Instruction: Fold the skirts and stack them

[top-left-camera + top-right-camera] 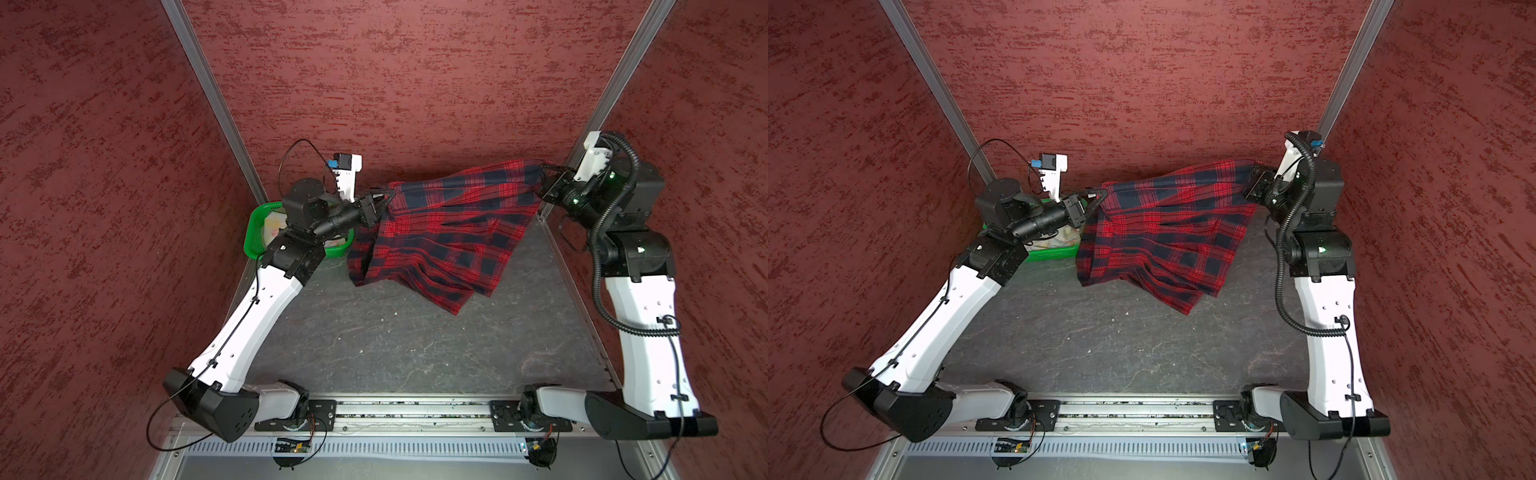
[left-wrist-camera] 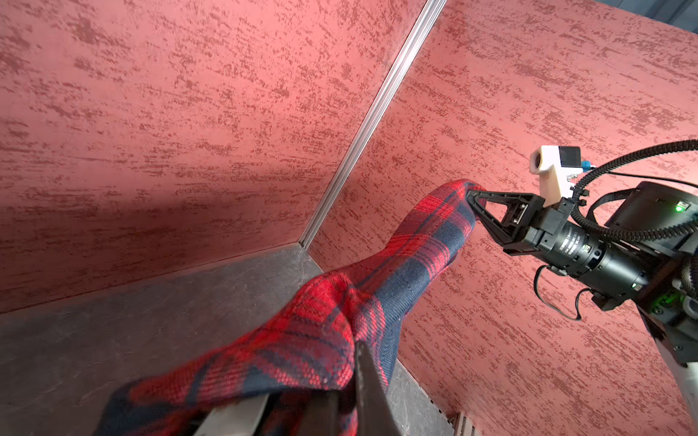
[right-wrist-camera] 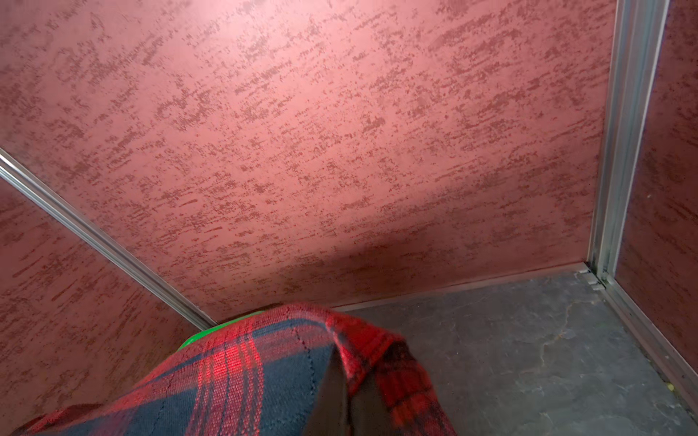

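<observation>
The skirt's edge comes down in my left gripper next onto the clear grey table below and back toward my base, with room for the skirt, then gets released.
A red-and-navy plaid skirt point(image 1: 440, 232) point(image 1: 1163, 232) hangs stretched between my two grippers near the back wall. Its lower folds drape down toward the grey table. My left gripper point(image 1: 384, 197) point(image 1: 1098, 197) is shut on the skirt's left upper edge; in the left wrist view the plaid cloth point(image 2: 309, 339) bunches over the left gripper point(image 2: 355, 355). My right gripper point(image 1: 544, 174) point(image 1: 1254, 172) point(image 2: 472, 198) is shut on the right upper edge, higher up. The right wrist view shows the plaid cloth point(image 3: 245, 377) wrapped over the right gripper point(image 3: 347, 362). A pastel skirt point(image 1: 1069, 237) lies in the basket.
A green perforated basket point(image 1: 255, 237) point(image 1: 1054, 252) point(image 3: 211, 332) stands at the back left corner, partly under my left arm. Red textured walls with aluminium posts enclose the grey table point(image 1: 395, 340) on three sides. A metal rail point(image 1: 415, 409) runs along the front.
</observation>
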